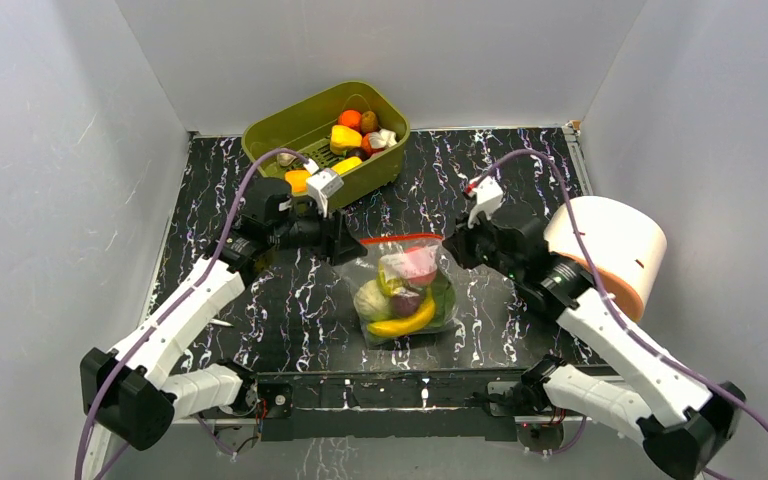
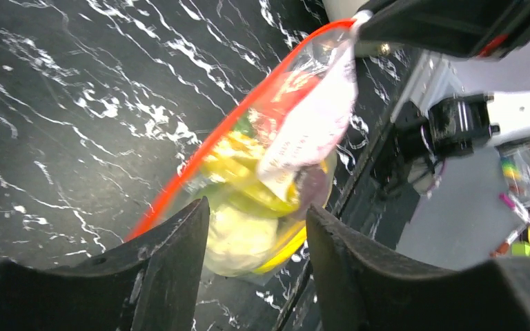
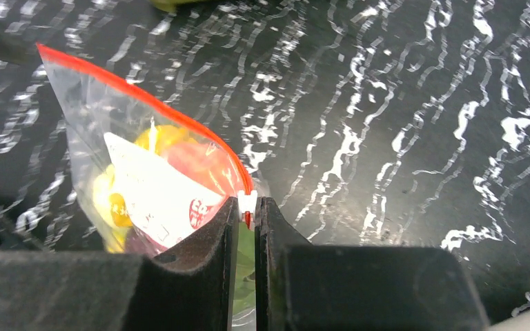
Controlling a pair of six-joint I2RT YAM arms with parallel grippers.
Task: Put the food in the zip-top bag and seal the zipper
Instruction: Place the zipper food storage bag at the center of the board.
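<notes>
The robot's right gripper needs to move away from the robot's base and down next. It should bring the bag's zipper edge toward the table before the tub [image 3: 266, 141].
The clear zip-top bag [image 1: 407, 285] lies mid-table holding food: a yellow banana [image 1: 406, 323], a pale cabbage [image 1: 370, 300], a purple ball [image 1: 406, 300], a green leaf [image 1: 444, 296] and a red piece. Its red-orange zipper [image 1: 401, 239] runs along the far edge. My right gripper [image 1: 454, 248] is shut on the white slider [image 3: 247, 202] at the zipper's right end [image 3: 145, 96]. My left gripper [image 1: 346, 246] is open at the bag's left corner. In the left wrist view its jaws [image 2: 255, 210] stand apart, with the bag [image 2: 297, 138] beyond them.
An olive-green tub [image 1: 290, 125] at the back holds more orange, yellow and red toy food. A white container, orange on the inside [image 1: 610, 250], sits at the right, beside my right arm. Grey walls enclose the table.
</notes>
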